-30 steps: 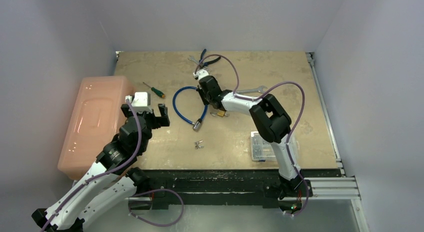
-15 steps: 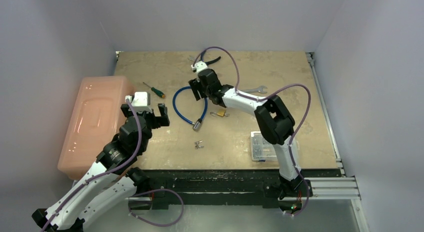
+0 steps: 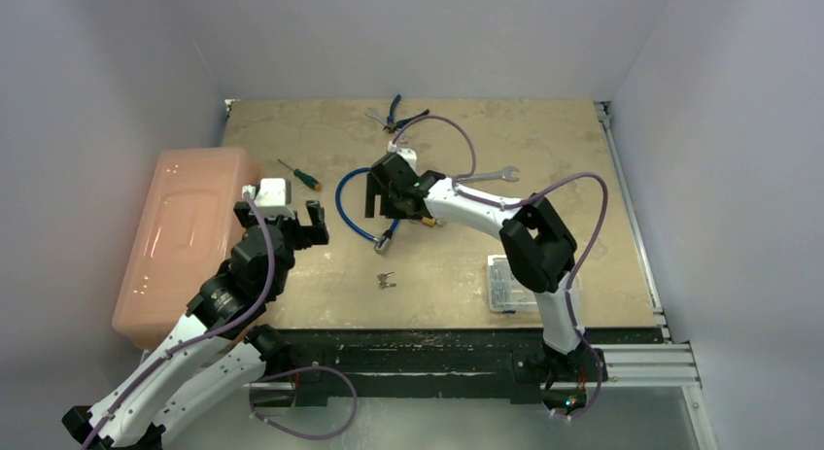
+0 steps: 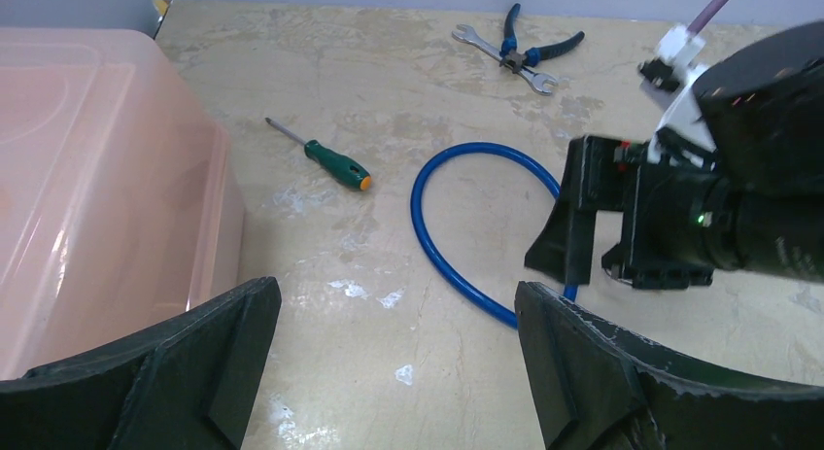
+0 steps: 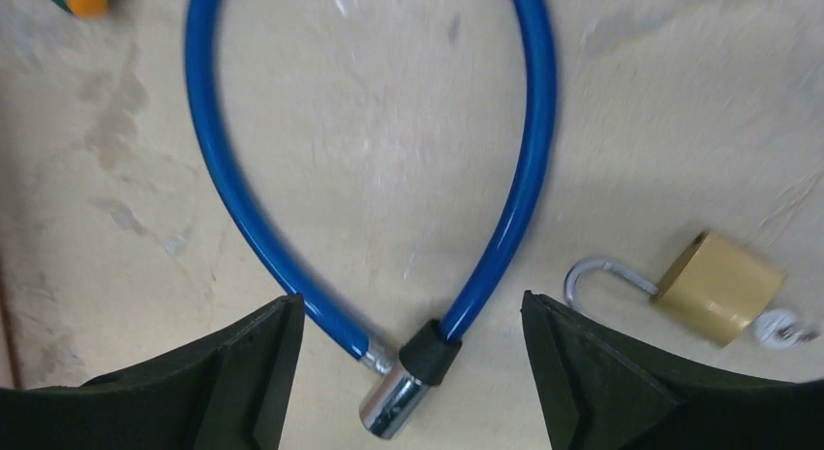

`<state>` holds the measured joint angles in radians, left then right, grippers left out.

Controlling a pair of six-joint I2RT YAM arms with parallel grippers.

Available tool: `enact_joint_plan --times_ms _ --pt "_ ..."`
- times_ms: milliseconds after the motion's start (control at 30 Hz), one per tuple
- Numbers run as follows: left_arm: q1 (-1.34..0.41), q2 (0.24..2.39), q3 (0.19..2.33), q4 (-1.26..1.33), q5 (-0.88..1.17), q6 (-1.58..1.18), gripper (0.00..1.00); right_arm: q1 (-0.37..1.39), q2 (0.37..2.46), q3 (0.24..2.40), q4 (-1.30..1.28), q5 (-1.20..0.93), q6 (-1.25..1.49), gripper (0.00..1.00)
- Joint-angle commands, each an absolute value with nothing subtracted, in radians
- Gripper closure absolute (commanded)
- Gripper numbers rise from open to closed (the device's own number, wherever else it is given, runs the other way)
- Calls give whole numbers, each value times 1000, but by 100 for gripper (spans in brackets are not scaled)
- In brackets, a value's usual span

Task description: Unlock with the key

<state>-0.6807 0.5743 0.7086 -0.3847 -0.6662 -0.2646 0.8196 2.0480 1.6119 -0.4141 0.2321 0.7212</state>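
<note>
I need to bring my right gripper down to the blue cable beside the black collar and close.
A brass padlock (image 5: 717,287) (image 3: 426,220) lies on the table with its silver shackle (image 5: 595,273) swung out. A tiny silver key (image 5: 789,328) sits at its bottom end. My right gripper (image 5: 410,314) (image 3: 384,192) hangs open just left of the padlock, holding nothing. It is over the joined ends of a blue cable lock (image 5: 207,139) (image 3: 339,205). My left gripper (image 4: 394,304) (image 3: 301,222) is open and empty, raised above the table's left part, facing the cable lock (image 4: 416,207) and the right gripper (image 4: 607,260).
A pink plastic box (image 3: 189,236) (image 4: 87,178) fills the left edge. A green screwdriver (image 3: 299,175) (image 4: 335,163) lies beside it. Pliers and a small wrench (image 3: 398,115) (image 4: 530,53) lie at the back. A long wrench (image 3: 491,175), a clear parts case (image 3: 505,285) and small silver pieces (image 3: 387,280) also lie here.
My right gripper opened, let go of the blue cable lock's back right part, swung toward the front, and came up over the blue cable lock. The padlock stays on the table. The left arm has not moved.
</note>
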Motion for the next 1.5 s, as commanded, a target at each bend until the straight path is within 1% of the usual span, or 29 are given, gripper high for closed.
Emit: enact_joint_plan --times_ms 0,233,333,467,567,600,633,733,933,1300,1467 --pt "-675 562 713 -372 -665 -242 1 859 2043 1603 -500 261 868 12" --pt "-676 561 713 -375 -664 -244 1 870 2116 1624 -521 317 896 25" --pt "-675 561 713 -376 -665 -244 1 870 2143 1626 -531 322 902 35" --pt "-675 563 713 -377 -667 -244 1 868 2174 1642 -531 353 877 42" --pt "-675 564 714 -380 -668 -245 1 866 2187 1662 -559 395 851 62" --pt "-675 565 714 -380 -669 -245 1 864 2187 1662 -564 411 842 70" --pt "-675 566 713 -380 -668 -246 1 862 2184 1660 -565 420 830 81" --pt "-676 567 713 -380 -668 -248 1 842 2175 1648 -574 432 808 100" --pt "-675 573 714 -383 -668 -249 1 786 2116 1561 -557 466 808 100" --pt "-675 587 715 -385 -677 -249 1 611 1936 1289 -501 527 784 100" --pt "-675 590 716 -382 -677 -246 1 580 1878 1226 -489 523 782 100"
